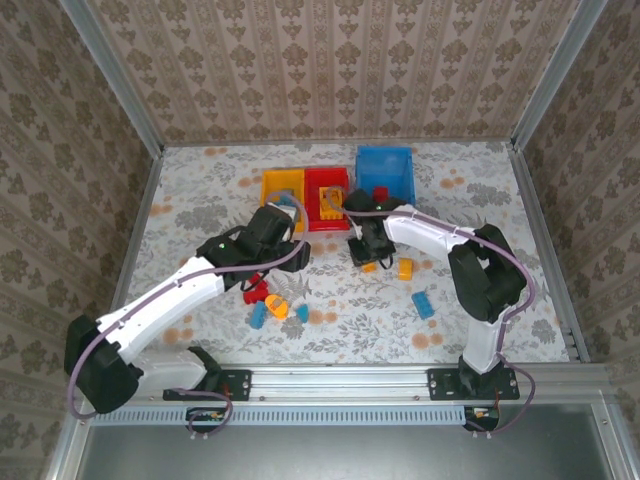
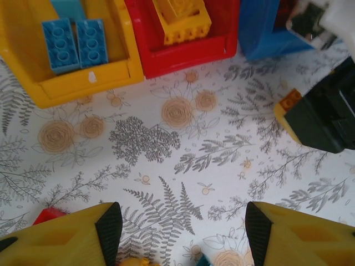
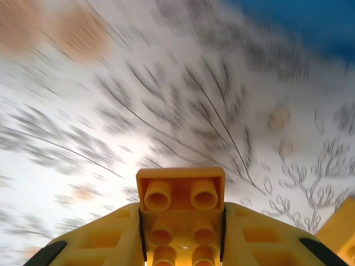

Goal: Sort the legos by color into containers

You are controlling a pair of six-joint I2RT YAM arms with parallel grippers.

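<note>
My right gripper will lift the lego, move it outward over the red container [image 1: 327, 198] and let go, as a yellow lego is inside.
My right gripper [image 3: 180, 235] is shut on a yellow-orange lego [image 3: 180, 194], studs facing the camera, just above the floral table. From the left wrist view that lego [image 2: 288, 101] pokes out of the black right gripper [image 2: 321, 119], in front of the blue container [image 2: 260, 33]. My left gripper [image 2: 183, 227] stands open over bare table, nothing between its fingers, in front of the yellow container [image 2: 83, 83] and red container [image 2: 188, 52]. Blue legos [image 2: 75, 41] lie in the yellow one, a yellow lego [image 2: 183, 19] in the red one.
Loose legos lie on the near table: an orange one [image 1: 405, 268], a blue one [image 1: 423, 304], a red one [image 1: 255, 290] and a blue-orange cluster [image 1: 277, 308]. The three containers [image 1: 325, 185] stand in a row at the back. Metal frame posts edge the table.
</note>
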